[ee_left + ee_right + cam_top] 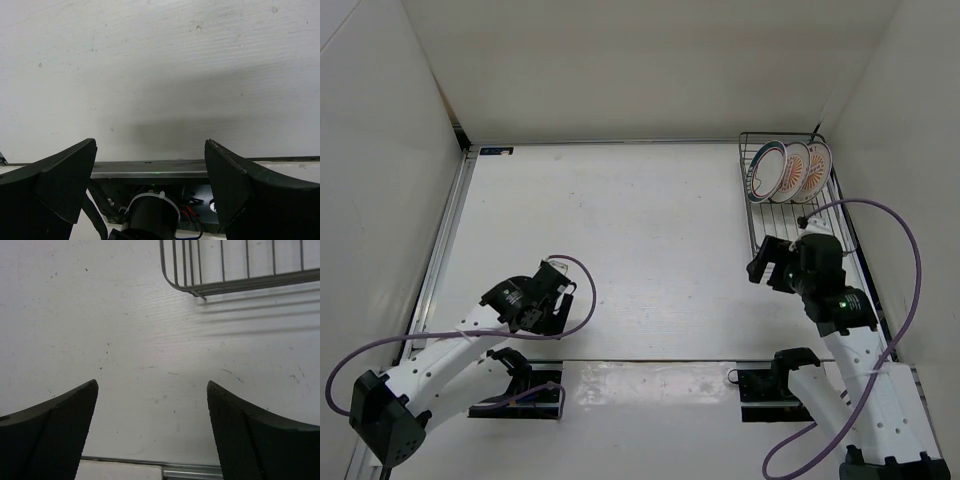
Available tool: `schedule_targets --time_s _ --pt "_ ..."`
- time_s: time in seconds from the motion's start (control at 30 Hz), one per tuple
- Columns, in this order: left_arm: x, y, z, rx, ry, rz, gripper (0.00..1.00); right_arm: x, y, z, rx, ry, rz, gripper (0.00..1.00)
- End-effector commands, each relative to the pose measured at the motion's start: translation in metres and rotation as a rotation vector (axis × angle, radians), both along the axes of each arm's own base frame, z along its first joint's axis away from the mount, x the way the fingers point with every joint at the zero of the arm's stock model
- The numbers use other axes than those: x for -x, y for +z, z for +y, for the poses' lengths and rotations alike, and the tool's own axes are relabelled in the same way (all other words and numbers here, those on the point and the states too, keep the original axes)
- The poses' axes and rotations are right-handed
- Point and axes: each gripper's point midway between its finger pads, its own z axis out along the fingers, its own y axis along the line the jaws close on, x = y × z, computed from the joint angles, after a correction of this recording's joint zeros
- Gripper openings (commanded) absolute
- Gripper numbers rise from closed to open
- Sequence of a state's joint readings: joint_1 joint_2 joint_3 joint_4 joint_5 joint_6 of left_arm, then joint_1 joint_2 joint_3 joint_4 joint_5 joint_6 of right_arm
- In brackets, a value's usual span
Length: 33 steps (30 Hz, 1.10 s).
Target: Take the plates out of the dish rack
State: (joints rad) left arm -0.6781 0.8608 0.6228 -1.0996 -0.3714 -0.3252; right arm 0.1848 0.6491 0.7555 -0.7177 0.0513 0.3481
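Observation:
I need to move my open right gripper outward over the rack (788, 216) next and close it on the ringed plate's upper rim (784, 154), because that plate is outward of my gripper.
The grey wire dish rack (788, 216) stands at the far right of the table. Three white plates stand upright in its far end. The leftmost plate (766, 171) has dark rim rings. The middle one (792, 170) and the right one (816, 167) show orange sunburst centres. My right gripper (769, 263) hovers open just beyond the rack's near left corner, empty. In the right wrist view that gripper (152, 390) is open over bare table, with the rack's corner (210, 288) ahead. My left gripper (544, 303) is low at the near left, and in the left wrist view it (150, 150) is open and empty.
White walls close in the table on three sides, and the right wall (910, 150) is close behind the rack. A metal rail (445, 240) runs along the left edge. Purple cables (905, 250) loop from both arms. Black base mounts (765, 385) sit at the near edge.

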Motion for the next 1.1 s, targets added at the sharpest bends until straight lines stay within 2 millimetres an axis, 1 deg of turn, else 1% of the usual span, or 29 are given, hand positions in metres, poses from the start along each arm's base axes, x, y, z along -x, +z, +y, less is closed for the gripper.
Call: schedule_targets --time_s 0.0,0.03,0.1,0.13,0.2,0.23,0.27,0.3,0.37,0.4,0.43,0.47,0.5,0.53,0.57,0.63,0.67,0.7,0.73,0.77,0.8,0.83,0.87,0.9,0.93,0.97,1.0,1.03,1.07 --pt "-0.009 0.016 0.0 0.021 0.022 -0.075 1.0 0.016 0.001 -0.003 -0.033 -0.044 0.023 0.9" --pt "-0.011 0.019 -0.001 0.029 0.024 -0.088 1.0 0.014 0.002 -0.017 0.003 -0.122 0.005 0.9" --pt "-0.014 0.028 -0.003 0.064 0.026 -0.139 1.0 0.021 0.007 -0.028 -0.032 -0.254 0.01 0.9" --pt "-0.016 0.031 -0.004 0.078 0.02 -0.162 1.0 0.02 0.012 -0.046 0.019 -0.342 -0.016 0.9" --pt "-0.018 0.04 -0.009 0.163 0.005 -0.237 1.0 0.021 0.024 -0.052 0.057 -0.352 -0.036 0.9" --pt "-0.033 0.051 -0.021 0.23 -0.036 -0.344 1.0 0.02 0.032 -0.054 0.09 -0.333 -0.057 0.9" --pt "-0.036 0.056 -0.026 0.27 -0.06 -0.397 1.0 0.017 0.036 -0.054 0.101 -0.323 -0.066 0.9" --pt "-0.057 0.08 -0.046 0.371 -0.091 -0.523 1.0 0.011 0.047 -0.054 0.101 -0.327 -0.094 0.9" --pt "-0.072 0.107 -0.048 0.372 -0.148 -0.659 1.0 0.007 0.057 -0.055 0.092 -0.358 -0.112 0.9" --pt "-0.09 0.137 -0.053 0.367 -0.171 -0.778 1.0 0.001 0.075 -0.054 0.072 -0.372 -0.137 0.9" --pt "-0.097 0.148 -0.05 0.342 -0.163 -0.815 1.0 -0.004 0.083 -0.054 0.068 -0.372 -0.162 0.9" --pt "-0.102 0.187 -0.051 0.364 -0.15 -0.889 1.0 -0.009 0.087 -0.047 0.054 -0.337 -0.168 0.9" --pt "-0.116 0.184 -0.053 0.245 -0.205 -0.856 1.0 -0.024 0.104 -0.04 0.038 -0.295 -0.248 0.9" --pt "-0.122 0.207 -0.045 0.205 -0.168 -0.897 1.0 -0.027 0.107 -0.035 0.055 -0.241 -0.26 0.9" --pt "-0.126 0.22 -0.042 0.177 -0.159 -0.906 1.0 -0.03 0.115 -0.02 0.027 -0.158 -0.276 0.9" --pt "-0.139 0.21 -0.045 0.075 -0.194 -0.845 1.0 -0.043 0.128 -0.014 0.015 -0.144 -0.282 0.9" --pt "-0.144 0.204 -0.047 0.051 -0.205 -0.827 1.0 -0.047 0.146 -0.015 0.012 -0.154 -0.307 0.9" --pt "-0.149 0.19 -0.046 0.013 -0.223 -0.791 1.0 -0.051 0.149 -0.019 0.035 -0.173 -0.293 0.9" --pt "-0.152 0.182 -0.047 0.0 -0.232 -0.775 1.0 -0.07 0.128 -0.02 0.092 -0.186 -0.185 0.9" --pt "-0.158 0.181 -0.048 0.004 -0.227 -0.799 1.0 -0.076 0.161 -0.022 0.102 -0.193 -0.231 0.9" --pt "-0.164 0.157 -0.046 -0.054 -0.268 -0.8 1.0 -0.084 0.164 -0.027 0.133 -0.219 -0.217 0.86" --pt "-0.167 0.155 -0.048 -0.055 -0.28 -0.835 1.0 -0.112 0.151 -0.025 0.179 -0.23 -0.13 0.8" --pt "-0.172 0.144 -0.052 -0.034 -0.285 -0.888 1.0 -0.12 0.173 -0.028 0.181 -0.251 -0.166 0.8" --pt "-0.177 0.135 -0.044 -0.024 -0.245 -0.909 1.0 -0.137 0.166 -0.03 0.228 -0.264 -0.142 0.82" --pt "-0.177 0.12 -0.045 -0.017 -0.25 -0.856 1.0 -0.156 0.19 -0.029 0.219 -0.281 -0.2 0.84" --pt "-0.178 0.118 -0.04 -0.008 -0.219 -0.836 1.0 -0.168 0.174 -0.029 0.242 -0.287 -0.159 0.84" --pt "-0.178 0.111 -0.038 0.003 -0.196 -0.812 1.0 -0.177 0.197 -0.032 0.224 -0.304 -0.209 0.84" --pt "-0.18 0.118 -0.041 0.015 -0.197 -0.82 1.0 -0.185 0.2 -0.028 0.216 -0.29 -0.217 0.8" --pt "-0.178 0.116 -0.046 0.048 -0.215 -0.814 1.0 -0.204 0.185 -0.022 0.22 -0.264 -0.189 0.74"
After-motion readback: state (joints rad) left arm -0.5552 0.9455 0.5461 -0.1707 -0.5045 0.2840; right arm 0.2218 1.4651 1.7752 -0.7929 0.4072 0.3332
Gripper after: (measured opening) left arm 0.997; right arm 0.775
